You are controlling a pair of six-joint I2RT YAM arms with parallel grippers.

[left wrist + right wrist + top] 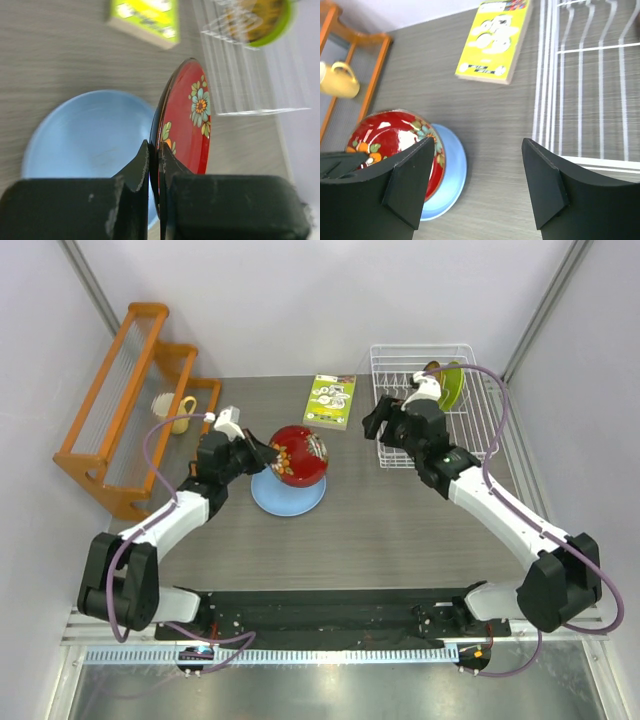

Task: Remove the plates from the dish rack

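Next, my right gripper swings outward and right in the top view, turning outward onto the near rim of the yellow plate, which stands upright there.
My left gripper [262, 452] [155, 152] is shut on the rim of the dark-red floral plate [299, 455] [189, 127] [390, 145], which stands on edge above the light-blue plate [288, 495] [85, 135] [452, 172] lying flat on the table. My right gripper [378, 423] [477, 145] hangs open and empty between that plate and the white wire dish rack [478, 415] [580, 90] [250, 95]. Two plates stand at the rack's far end, a yellow patterned one [257, 17] and a lime-green one [452, 387] [284, 20].
A green-and-white booklet [331, 401] [145, 19] [495, 42] lies left of the rack. An orange wooden rack [120, 405] [350, 30] with a yellow mug [183, 413] [337, 80] stands at the far left.
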